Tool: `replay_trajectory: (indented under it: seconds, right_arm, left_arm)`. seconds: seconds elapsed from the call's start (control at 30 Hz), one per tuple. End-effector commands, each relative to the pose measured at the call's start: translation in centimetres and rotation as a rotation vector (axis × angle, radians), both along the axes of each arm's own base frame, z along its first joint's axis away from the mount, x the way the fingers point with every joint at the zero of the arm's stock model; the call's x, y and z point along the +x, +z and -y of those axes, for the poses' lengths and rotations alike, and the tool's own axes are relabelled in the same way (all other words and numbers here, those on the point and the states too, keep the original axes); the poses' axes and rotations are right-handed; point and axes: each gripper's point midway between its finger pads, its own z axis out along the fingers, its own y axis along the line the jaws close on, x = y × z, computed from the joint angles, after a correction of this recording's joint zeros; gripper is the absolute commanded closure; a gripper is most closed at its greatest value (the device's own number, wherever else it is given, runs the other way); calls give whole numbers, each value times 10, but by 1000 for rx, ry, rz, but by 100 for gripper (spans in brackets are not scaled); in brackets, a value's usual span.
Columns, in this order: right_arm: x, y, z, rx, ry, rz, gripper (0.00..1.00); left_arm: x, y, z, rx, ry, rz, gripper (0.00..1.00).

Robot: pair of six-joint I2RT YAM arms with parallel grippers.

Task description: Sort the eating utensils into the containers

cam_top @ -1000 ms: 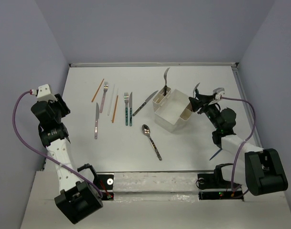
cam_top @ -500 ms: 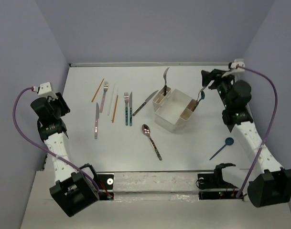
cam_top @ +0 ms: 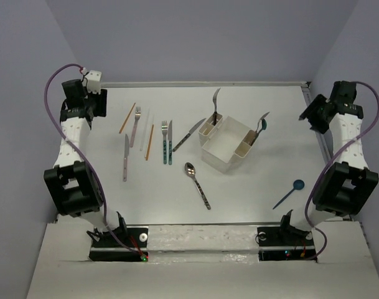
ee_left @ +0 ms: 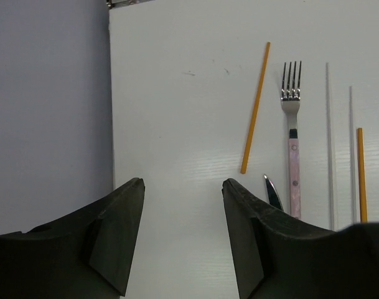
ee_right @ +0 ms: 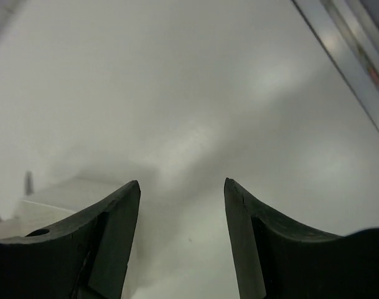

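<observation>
I should next move my right gripper back and down onto the teal spoon's handle (cam_top: 291, 192), near the spoon's bowl, because that spoon is on the tabletop outside the caddy (cam_top: 229, 144).
The white caddy (cam_top: 229, 144) stands right of the table's middle. A metal utensil (cam_top: 215, 103) leans in its left slot and a teal-handled spoon (cam_top: 261, 124) in its right slot. On the table left of it lie orange chopsticks (cam_top: 127, 118), a pink fork (cam_top: 135, 124), a pink-handled knife (cam_top: 126, 159), a teal fork (cam_top: 165, 142), a teal knife (cam_top: 170, 142), a dark knife (cam_top: 189, 134) and a patterned spoon (cam_top: 197, 184). A teal spoon (cam_top: 289, 194) lies at the front right. My left gripper (cam_top: 97, 104) (ee_left: 183, 182) hangs open above the back-left corner. My right gripper (cam_top: 307, 115) (ee_right: 182, 182) hangs open at the back right, empty.
The left wrist view shows the side wall (ee_left: 49, 106), an orange chopstick (ee_left: 254, 109), the pink fork (ee_left: 292, 124) and white chopsticks (ee_left: 329, 143). In the right wrist view the caddy's corner (ee_right: 58, 199) is at lower left and the table's metal edge rail (ee_right: 345, 50) at upper right.
The right gripper left the teal-handled spoon in the caddy's right slot and swung up to the back right. The left arm moved from the left side to the back-left corner.
</observation>
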Motion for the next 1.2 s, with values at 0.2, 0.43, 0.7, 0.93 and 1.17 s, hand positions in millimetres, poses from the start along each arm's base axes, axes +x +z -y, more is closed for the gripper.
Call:
replay_trajectory:
  seconds: [0.2, 0.43, 0.7, 0.93, 1.17]
  right_arm:
    - [-149, -102, -35, 140, -263, -503, 37]
    - [-199, -150, -48, 209, -460, -635, 37]
    - [-237, -187, -44, 159, -609, -693, 37]
    - [-227, -209, -43, 166, -603, -669, 41]
    - [-212, -232, -40, 169, -563, -674, 56]
  left_arm:
    - [40, -19, 9, 0, -112, -59, 34]
    - [43, -19, 5, -17, -138, -24, 34]
    - [37, -3, -7, -50, -138, 28, 34]
    - [35, 9, -11, -98, -132, 65, 34]
    - [31, 29, -29, -64, -94, 102, 33]
